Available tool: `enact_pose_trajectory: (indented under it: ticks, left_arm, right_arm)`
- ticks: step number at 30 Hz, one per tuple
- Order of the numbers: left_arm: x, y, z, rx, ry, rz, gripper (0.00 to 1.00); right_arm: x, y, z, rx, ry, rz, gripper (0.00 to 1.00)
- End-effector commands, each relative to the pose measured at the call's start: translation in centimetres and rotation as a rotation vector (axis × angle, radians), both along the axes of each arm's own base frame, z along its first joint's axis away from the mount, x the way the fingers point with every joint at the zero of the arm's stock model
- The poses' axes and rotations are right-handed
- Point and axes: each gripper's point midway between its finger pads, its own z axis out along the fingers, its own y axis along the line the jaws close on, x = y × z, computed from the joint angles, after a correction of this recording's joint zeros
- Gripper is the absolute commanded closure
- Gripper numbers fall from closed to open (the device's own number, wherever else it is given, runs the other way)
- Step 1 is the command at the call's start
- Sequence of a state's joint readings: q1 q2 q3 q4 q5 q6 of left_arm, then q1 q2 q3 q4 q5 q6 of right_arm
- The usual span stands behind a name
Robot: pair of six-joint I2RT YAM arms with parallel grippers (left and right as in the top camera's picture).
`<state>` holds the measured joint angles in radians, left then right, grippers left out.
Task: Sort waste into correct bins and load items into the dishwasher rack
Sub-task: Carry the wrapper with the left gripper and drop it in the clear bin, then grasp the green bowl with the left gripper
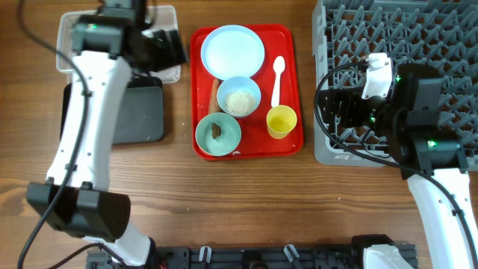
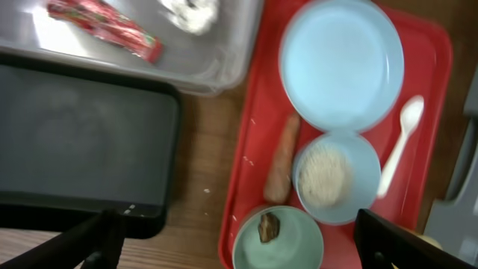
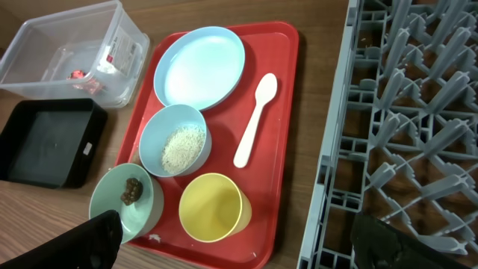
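My left gripper next needs to come down and back onto the mint-green bowl's rim, on the side by the yellow cup.
On the red tray are the light-blue plate, the light-blue bowl of rice, the mint-green bowl holding the brown lump, the yellow cup, the white spoon and the carrot piece. The red wrapper and the tissue lie in the clear bin. The black bin is in front of it. My left gripper is open and empty above the bins' right edge. My right gripper is open and empty over the left edge of the grey rack.
The rack fills the right side of the table, close beside the tray. The left arm reaches across the black bin. Bare wooden table lies in front of the tray and bins.
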<state>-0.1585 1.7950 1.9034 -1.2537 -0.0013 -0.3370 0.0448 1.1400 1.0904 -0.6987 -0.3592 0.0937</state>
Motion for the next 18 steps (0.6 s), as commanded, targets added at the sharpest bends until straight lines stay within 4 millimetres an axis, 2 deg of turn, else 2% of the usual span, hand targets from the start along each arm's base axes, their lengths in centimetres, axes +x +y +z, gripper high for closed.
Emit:
enact_pose_trajectory:
  ticks: [1,2,4,9,14,18]
  left_arm:
    - [-3.6,-5.8,-5.3,0.015,0.164,-0.238,0.12]
    - [-4.9,-7.9,-6.9,0.003,0.203,-0.284,0.15]
    - [-6.8,-10.3,-9.6,0.016,0.243,-0.328,0.15]
    - [-9.7,-14.0,-15.3,0.036,0.257,-0.405,0.20]
    - [-10.7,-15.3,-18.3,0.059,0.213,-0.550,0.25]
    - [-11.4,-15.0,-20.3,0.074,0.206,-0.601,0.34]
  right_arm:
    - [0.3,0.4,1.2,0.023,-0.022,0.006,0.00]
    - [0.3,0.4,1.2,0.023,-0.022,0.007,0.00]
    - [0.3,0.4,1.2,0.024,-0.022,0.006,0.00]
    - [0.2,0.5,1.2,0.033,-0.019,0.008,0.00]
    - [0.2,0.7,1.2,0.040,-0.018,0.016,0.00]
    - [0.1,0.7,1.2,0.040,-0.015,0.015,0.00]
